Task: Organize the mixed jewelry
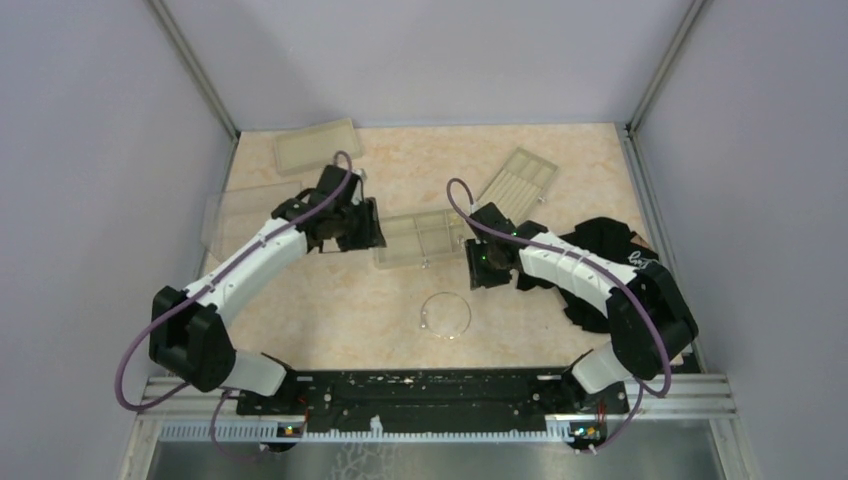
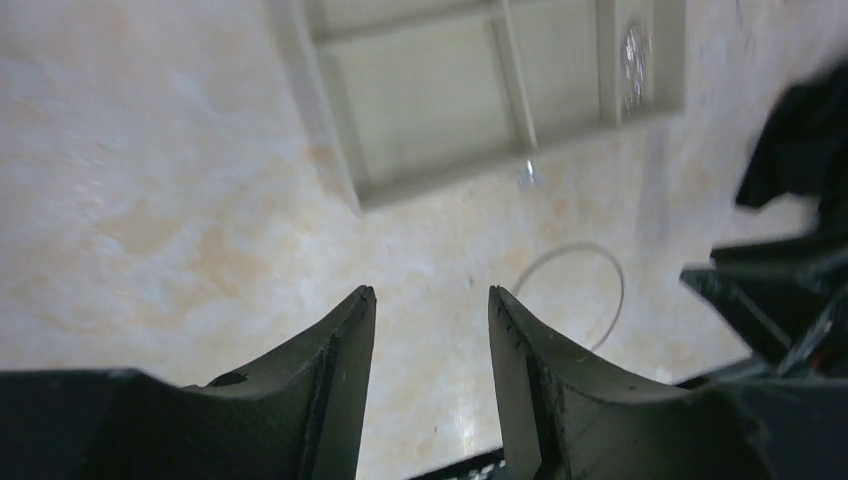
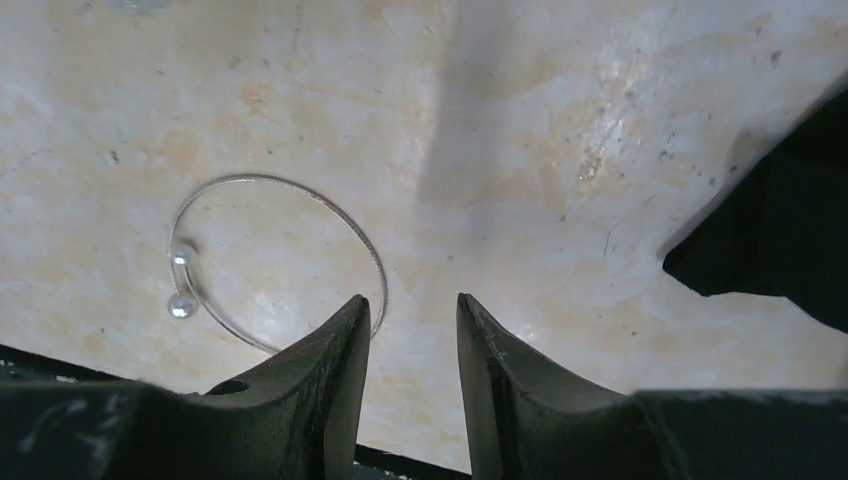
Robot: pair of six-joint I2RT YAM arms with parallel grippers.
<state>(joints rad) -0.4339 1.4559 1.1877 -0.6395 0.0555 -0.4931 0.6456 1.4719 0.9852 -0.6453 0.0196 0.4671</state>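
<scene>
The hoop's outer ball end (image 1: 423,326) is below and back of my left gripper, so I will next lower the gripper back and to the right in the top view onto that end.
A thin silver wire hoop (image 1: 467,313) with two small ball ends lies flat on the table in front of the arms. In the right wrist view the hoop (image 3: 300,190) lies just left of and beyond my open, empty right gripper (image 3: 412,300). My right gripper (image 1: 487,270) hovers just beyond the hoop. My left gripper (image 1: 365,232) is open and empty at the left end of a beige compartment tray (image 1: 425,240). In the left wrist view (image 2: 430,292) the hoop (image 2: 570,246) lies ahead to the right. A tiny silver bit (image 2: 527,177) lies by the tray's edge (image 2: 450,180). Something shiny (image 2: 633,60) sits in a narrow compartment.
A second compartment tray (image 1: 518,178) lies at the back right. A beige lid (image 1: 318,145) and a clear lid (image 1: 245,215) lie at the back left. A black cloth (image 1: 600,250) is bunched under the right arm and shows in the right wrist view (image 3: 780,230).
</scene>
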